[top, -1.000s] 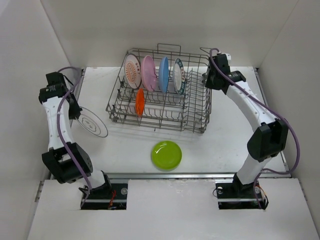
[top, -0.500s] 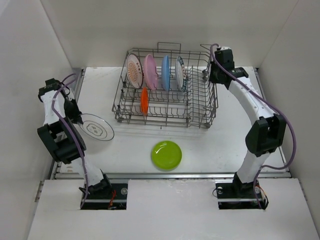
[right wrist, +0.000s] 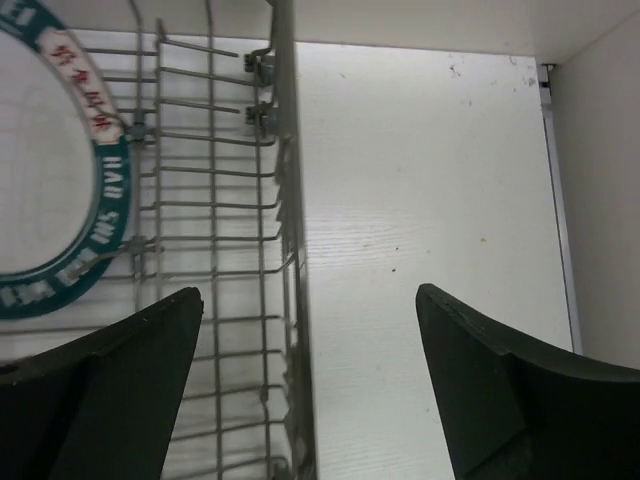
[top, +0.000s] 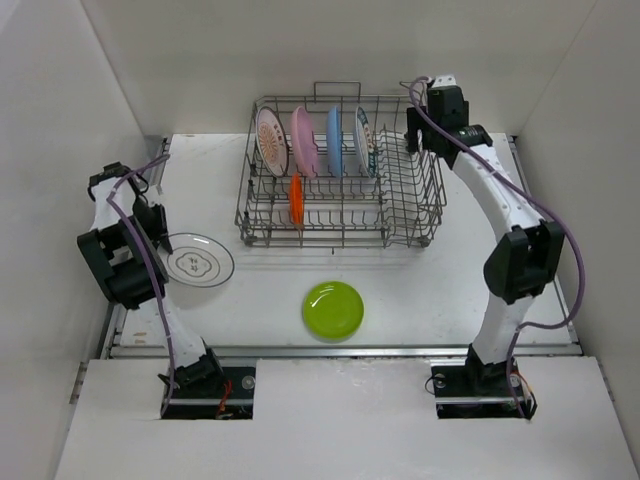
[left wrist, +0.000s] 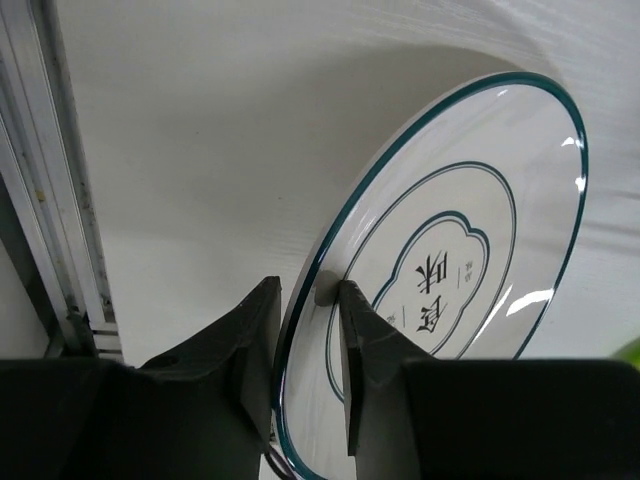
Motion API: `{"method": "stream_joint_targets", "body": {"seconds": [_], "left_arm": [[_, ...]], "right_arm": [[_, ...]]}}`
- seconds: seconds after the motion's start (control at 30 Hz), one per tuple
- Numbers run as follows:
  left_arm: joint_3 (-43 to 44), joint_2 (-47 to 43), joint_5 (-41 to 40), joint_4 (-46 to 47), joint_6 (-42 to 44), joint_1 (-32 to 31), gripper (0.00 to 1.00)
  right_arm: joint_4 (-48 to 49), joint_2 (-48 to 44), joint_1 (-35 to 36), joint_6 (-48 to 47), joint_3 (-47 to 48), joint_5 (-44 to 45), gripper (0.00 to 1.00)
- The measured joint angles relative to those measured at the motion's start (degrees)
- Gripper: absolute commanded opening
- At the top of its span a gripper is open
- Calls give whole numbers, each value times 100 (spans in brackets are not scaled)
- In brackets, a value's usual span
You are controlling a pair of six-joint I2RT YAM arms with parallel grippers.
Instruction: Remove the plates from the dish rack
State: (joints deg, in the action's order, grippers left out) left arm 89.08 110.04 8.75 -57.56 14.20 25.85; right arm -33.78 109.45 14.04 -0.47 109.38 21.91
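The orange plate's near rim (top: 297, 212) stands clear of the far row. I should next swing my right gripper across the rack and back, then turn it and lower it onto that rim.
The dish rack (top: 404, 216) stands at the back of the table with a red-patterned plate (top: 268, 142), a pink one (top: 303, 141), a blue one (top: 334, 140) and a teal-rimmed one (top: 364, 142) upright in it; an orange plate (top: 296, 200) stands lower. A lime green plate (top: 333, 310) lies on the table in front. A white ringed plate (top: 200, 260) rests at the left. My left gripper (left wrist: 308, 292) straddles that plate's rim (left wrist: 330, 240), jaws slightly parted with a gap on the outer side. My right gripper (right wrist: 310, 300) hangs wide open over the rack's right wall (right wrist: 285, 200).
A metal rail (left wrist: 60, 180) runs along the table's left edge close to my left gripper. Another rail (top: 340, 350) borders the front. White walls enclose the table on three sides. Bare table (right wrist: 430, 180) lies right of the rack.
The rack slid right and squared up, then my right gripper opened and let go of it. My left arm brought the ringed plate down onto the table and its jaws loosened.
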Motion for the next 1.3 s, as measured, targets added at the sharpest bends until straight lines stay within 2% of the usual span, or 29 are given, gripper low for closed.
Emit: {"method": "stream_joint_targets", "body": {"seconds": [0.03,0.13,0.17,0.3,0.4,0.57,0.73,0.93,1.03,1.07,1.1,1.2,1.3], "left_arm": [[26,48,-48,-7,46,-50,22],[87,210,-315,-57,197,-243,29],[92,284,-457,-66,243,-308,34],[94,684,-1078,-111,339,-457,36],[90,903,-1390,-173,354,-474,37],[90,931,-1670,-173,356,-472,40],[90,927,-1672,-170,341,-470,41],[79,699,-1543,-199,293,-472,43],[79,398,-1486,-225,238,-472,44],[79,308,-1480,-238,219,-472,46],[83,208,-1473,-256,201,-470,46],[96,-20,-1449,-328,164,-472,47],[103,-153,-1381,-389,140,-470,48]], "right_arm": [[39,-181,90,-7,-105,70,100],[214,-802,544,-22,-459,232,100],[256,-1191,931,-13,-669,227,100],[562,-1910,2037,109,-1034,-315,100],[778,-1991,2441,269,-1182,-1003,99],[892,-1255,2542,643,-1141,-1849,95],[822,74,2568,1088,-564,-2422,79],[717,885,2656,1445,-92,-2828,73],[719,1019,2745,1624,55,-2920,64],[723,1069,2771,1676,116,-2922,59],[723,1119,2800,1718,179,-2924,40],[723,1307,2846,1827,374,-2924,2],[597,1375,2850,2159,437,-2924,0]]}}
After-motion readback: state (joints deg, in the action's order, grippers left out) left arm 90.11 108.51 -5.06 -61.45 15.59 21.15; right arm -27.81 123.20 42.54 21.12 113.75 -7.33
